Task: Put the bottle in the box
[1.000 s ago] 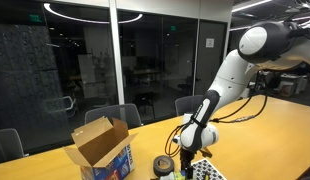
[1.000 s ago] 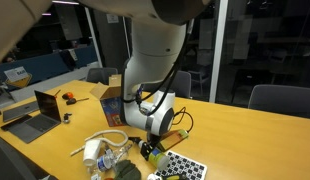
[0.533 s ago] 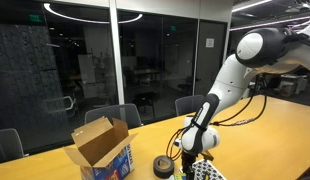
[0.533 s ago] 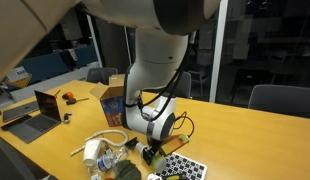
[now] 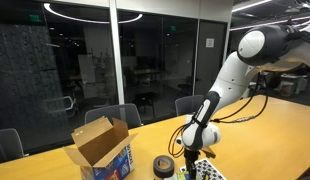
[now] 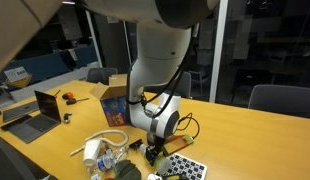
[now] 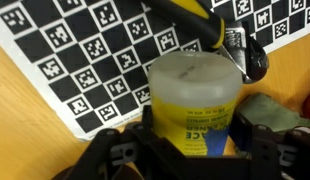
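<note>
Next, my gripper raises the bottle high, carries it over the box's open top [image 5: 99,145] and releases it there, as raised flaps stand around that opening.
In the wrist view a bottle [image 7: 193,92] with a whitish base and a yellow and blue label lies on its side on the wooden table. My gripper [image 7: 193,138] is shut on it, with a black finger pressed against each side of the label. In both exterior views the gripper [image 5: 185,160] [image 6: 155,152] is down at the table, and the bottle is mostly hidden behind it. The box [image 5: 100,148] [image 6: 113,103] is an open cardboard carton with blue sides and raised flaps. It stands on the table some way from the gripper.
A black-and-white marker board [image 7: 85,50] [image 6: 180,167] lies flat right beside the bottle, with a yellow and black tool [image 7: 200,20] on it. A black tape roll [image 5: 164,165] sits between gripper and box. A laptop [image 6: 40,105] and a white cable with a container [image 6: 98,150] lie nearby.
The jaws have gone from open to shut on the bottle. The arm has stayed low over the same spot.
</note>
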### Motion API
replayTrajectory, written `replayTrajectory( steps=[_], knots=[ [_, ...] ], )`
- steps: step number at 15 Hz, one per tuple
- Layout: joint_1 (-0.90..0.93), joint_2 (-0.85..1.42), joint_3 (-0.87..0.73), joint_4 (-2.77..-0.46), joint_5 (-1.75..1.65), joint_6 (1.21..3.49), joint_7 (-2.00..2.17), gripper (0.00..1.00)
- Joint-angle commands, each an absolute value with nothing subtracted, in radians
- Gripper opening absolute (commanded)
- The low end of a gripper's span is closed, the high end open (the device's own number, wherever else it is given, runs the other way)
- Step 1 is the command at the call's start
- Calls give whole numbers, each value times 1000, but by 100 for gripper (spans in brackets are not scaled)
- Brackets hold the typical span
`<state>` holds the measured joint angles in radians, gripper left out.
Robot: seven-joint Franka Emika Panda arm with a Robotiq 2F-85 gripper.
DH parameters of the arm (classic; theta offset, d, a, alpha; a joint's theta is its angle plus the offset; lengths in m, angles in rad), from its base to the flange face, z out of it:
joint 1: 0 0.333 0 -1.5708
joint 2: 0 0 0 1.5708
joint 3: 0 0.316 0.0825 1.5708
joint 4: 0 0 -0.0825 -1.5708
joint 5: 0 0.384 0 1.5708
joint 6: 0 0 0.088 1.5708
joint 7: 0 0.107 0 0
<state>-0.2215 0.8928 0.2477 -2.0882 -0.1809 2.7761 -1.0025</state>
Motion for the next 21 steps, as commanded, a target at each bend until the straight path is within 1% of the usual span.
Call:
replayTrajectory(
  steps=[1,6,13,17,21],
  knots=[
    [-204,740,222,-2136,-147,2695,-918,48],
    [-172,556,229,-2140,-117,2628,-813,48],
    [-42,331,212,-2071,-122,2489,-660,48],
    [38,244,204,-1971,-161,2372,-572,48],
    [114,198,200,-1824,-255,2223,-485,48]
  ],
)
